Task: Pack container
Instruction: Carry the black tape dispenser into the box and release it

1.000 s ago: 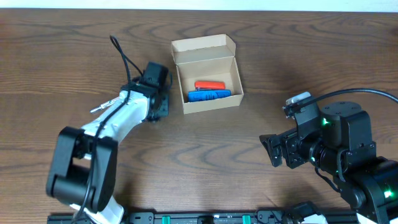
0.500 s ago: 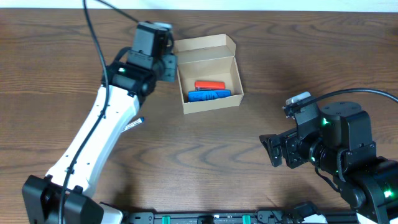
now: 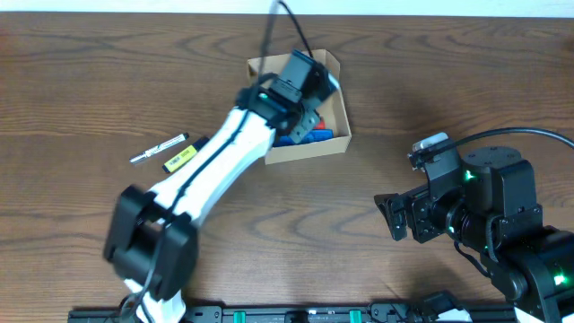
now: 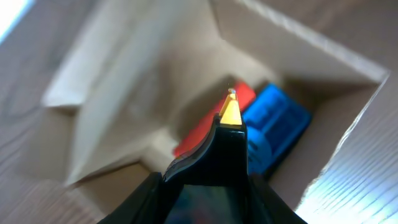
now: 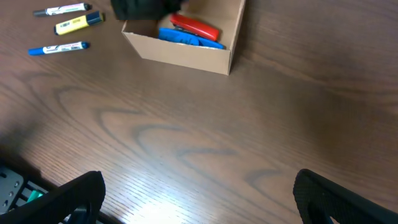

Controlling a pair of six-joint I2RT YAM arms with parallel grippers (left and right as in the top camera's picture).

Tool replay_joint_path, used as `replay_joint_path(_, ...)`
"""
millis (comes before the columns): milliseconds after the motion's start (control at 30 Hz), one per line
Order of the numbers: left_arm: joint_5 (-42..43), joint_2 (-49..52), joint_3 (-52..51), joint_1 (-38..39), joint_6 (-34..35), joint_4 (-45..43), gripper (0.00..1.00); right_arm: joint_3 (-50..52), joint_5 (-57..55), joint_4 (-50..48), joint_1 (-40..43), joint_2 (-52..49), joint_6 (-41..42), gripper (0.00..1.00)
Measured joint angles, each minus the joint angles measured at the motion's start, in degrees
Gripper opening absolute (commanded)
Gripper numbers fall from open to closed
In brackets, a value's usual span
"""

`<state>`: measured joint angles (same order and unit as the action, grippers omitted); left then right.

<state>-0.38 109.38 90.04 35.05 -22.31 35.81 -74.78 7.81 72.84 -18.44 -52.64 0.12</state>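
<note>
My left gripper will next move down toward the red and blue items in the box and let go of the black tape dispenser, since the dispenser still hangs above them.
The container [image 3: 307, 149] is a tan cardboard box with its lid flap open, at the table's back middle. A red item [image 3: 311, 122] and a blue item [image 3: 316, 136] lie inside it; the left wrist view looks down on the red [image 4: 202, 134] and blue [image 4: 277, 121] ones. My left gripper [image 3: 303, 82] hovers over the box, shut on a black tape dispenser with a yellow tip [image 4: 230, 112] that points into the box [image 4: 137, 93]. Far to the right, near the front, my right gripper [image 3: 393, 218] stands wide open over bare wood [image 5: 199, 199].
Left of the box lie a white marker [image 3: 158, 149] and a yellow highlighter [image 3: 179, 160]. The right wrist view also shows a blue marker [image 5: 59, 48] beside them. The left arm [image 3: 206, 170] stretches diagonally over that part of the table.
The left arm has swung from the table left of the box up and right, and its gripper now hangs over the box. The right arm has not moved.
</note>
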Motion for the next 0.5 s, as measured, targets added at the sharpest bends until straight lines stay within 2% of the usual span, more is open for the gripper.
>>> replay_joint_path(233, -2.9, 5.3, 0.0, 0.3, -11.6, -1.3, 0.17, 0.0, 0.0, 0.0, 0.0, 0.0, 0.0, 0.99)
replay_joint_path(367, -3.6, 7.3, 0.0, 0.1, -17.4, -1.3, 0.18, 0.0, 0.0, 0.0, 0.0, 0.0, 0.0, 0.99)
replay_joint_path(500, -4.2, 7.8, 0.0, -0.7, -20.2, -1.3, 0.21, 0.0, 0.0, 0.0, 0.0, 0.0, 0.0, 0.99)
